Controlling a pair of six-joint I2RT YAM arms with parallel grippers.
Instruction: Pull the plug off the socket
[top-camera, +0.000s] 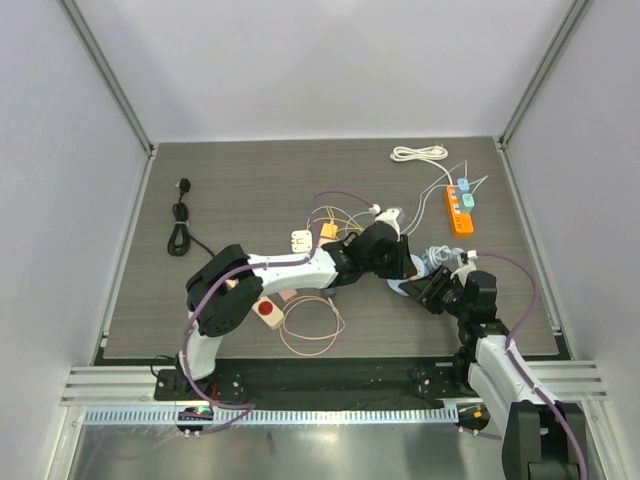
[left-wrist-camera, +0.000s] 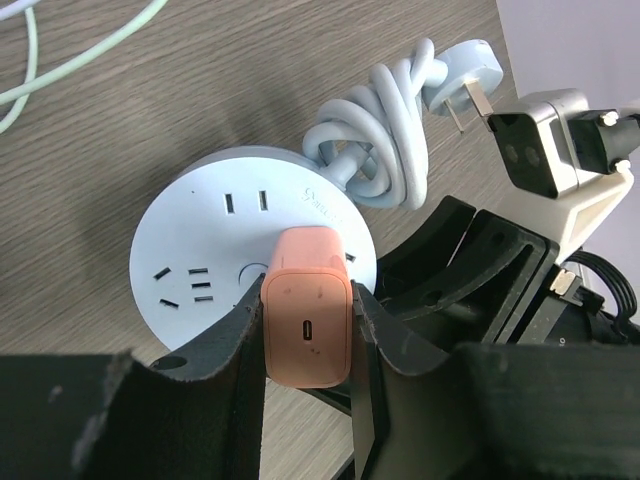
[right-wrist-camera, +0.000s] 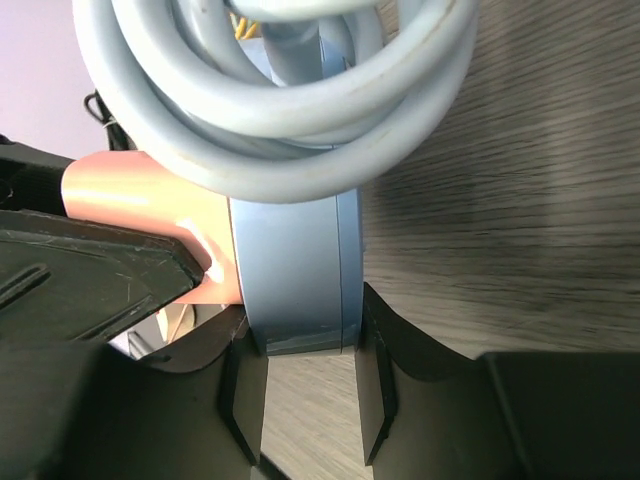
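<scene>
The robot next needs to pull its left gripper up off the socket (top-camera: 412, 283), across and down to the tabletop by the white adapter, since its right gripper holds the socket's rim.
A round pale-blue socket (left-wrist-camera: 215, 235) is held above the table with its coiled cable (left-wrist-camera: 380, 130) beside it. An orange plug (left-wrist-camera: 305, 300) with a USB-C port sits plugged into its face. My left gripper (left-wrist-camera: 308, 345) is shut on the orange plug, one finger on each side. My right gripper (right-wrist-camera: 305, 385) is shut on the socket's rim (right-wrist-camera: 295, 270), with the orange plug (right-wrist-camera: 140, 220) showing to its left. In the top view both grippers meet at the socket (top-camera: 412, 283), which is mostly hidden by them.
An orange power strip (top-camera: 459, 209) with plugs and a white cable coil (top-camera: 418, 153) lie at the back right. A black cord (top-camera: 179, 228) lies far left. A white adapter (top-camera: 301, 240), thin wires (top-camera: 335, 215), a red button (top-camera: 269, 311) and a pink cable loop (top-camera: 312, 328) lie near the left arm.
</scene>
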